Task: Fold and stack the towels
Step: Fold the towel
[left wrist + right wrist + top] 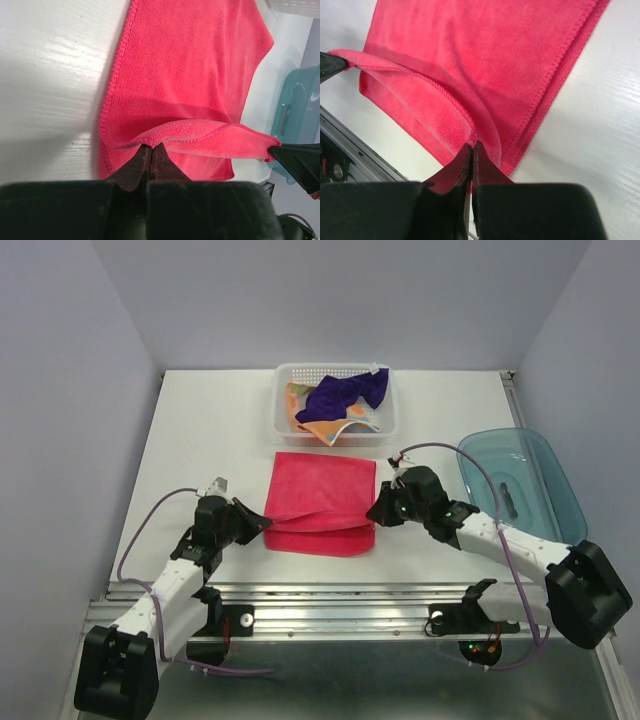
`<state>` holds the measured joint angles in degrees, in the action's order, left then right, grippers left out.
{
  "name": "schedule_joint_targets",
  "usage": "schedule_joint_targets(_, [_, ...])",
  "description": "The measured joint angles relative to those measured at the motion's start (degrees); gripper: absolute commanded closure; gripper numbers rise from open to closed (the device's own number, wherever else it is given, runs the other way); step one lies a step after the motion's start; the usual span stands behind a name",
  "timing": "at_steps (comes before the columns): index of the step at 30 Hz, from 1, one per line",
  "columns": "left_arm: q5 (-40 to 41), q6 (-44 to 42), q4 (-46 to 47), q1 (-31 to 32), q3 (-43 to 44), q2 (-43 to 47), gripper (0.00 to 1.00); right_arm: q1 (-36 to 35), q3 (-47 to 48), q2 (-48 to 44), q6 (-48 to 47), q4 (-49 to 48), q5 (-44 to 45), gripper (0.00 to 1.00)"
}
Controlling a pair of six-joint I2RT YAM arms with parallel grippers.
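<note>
The pink towel's bottom layer lies uncovered below and back of my right gripper. I will therefore move it down and back next and release the held corner.
The hot pink towel lies on the table's middle, its far edge lifted and brought forward over itself. My left gripper is shut on the near left corner of that towel, pinching the hem at the fingertips. My right gripper is shut on the near right corner of the pink towel, the hem caught at its tips. The lifted edge spans between both grippers. The purple towel and the orange dotted towel lie crumpled in the basket.
A white perforated basket stands at the back centre of the table. To the right lies a translucent teal tray, also in the left wrist view as the teal tray. A metal rail runs along the near edge.
</note>
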<state>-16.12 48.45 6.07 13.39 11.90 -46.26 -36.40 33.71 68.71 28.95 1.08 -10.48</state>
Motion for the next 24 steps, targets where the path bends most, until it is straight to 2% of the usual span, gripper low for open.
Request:
schedule_joint_targets(8, [-1.66, 2.64, -3.98, 0.02, 0.00, 0.11, 1.00, -0.57, -3.30, -0.44, 1.46, 0.50, -1.16, 0.98])
schedule_joint_targets(15, [-0.81, 4.07, -10.84, 0.13, 0.02, 2.56, 1.00, -1.31, -5.14, -0.83, 2.78, 0.33, -3.89, 0.91])
schedule_joint_targets(18, [1.46, 4.59, -15.34, 0.17, 0.28, 5.31, 0.86, -1.60, -6.86, -1.62, 3.37, -0.52, -4.98, 0.85])
schedule_joint_targets(19, [2.05, 4.76, -16.33, 0.17, 0.35, 6.05, 0.73, -1.64, -7.30, -1.62, 3.50, -0.72, -5.40, 0.82])
schedule_joint_targets(20, [2.47, 4.85, -17.00, 0.17, 0.35, 6.82, 0.68, -1.77, -7.74, -1.62, 3.65, -0.66, -5.79, 0.78])
schedule_joint_targets(21, [2.71, 5.07, -17.42, 0.17, 0.35, 7.19, 0.65, -1.86, -8.00, -1.62, 3.85, -0.68, -5.95, 0.73])
schedule_joint_targets(23, [2.89, 5.01, -18.27, 0.17, 0.35, 7.43, 0.57, -2.01, -8.44, -1.62, 4.11, -0.59, -6.75, 0.54])
schedule_joint_targets(24, [2.91, 5.07, -18.45, 0.17, 0.35, 7.45, 0.56, -2.01, -8.61, -1.68, 4.09, -0.66, -7.23, 0.49])
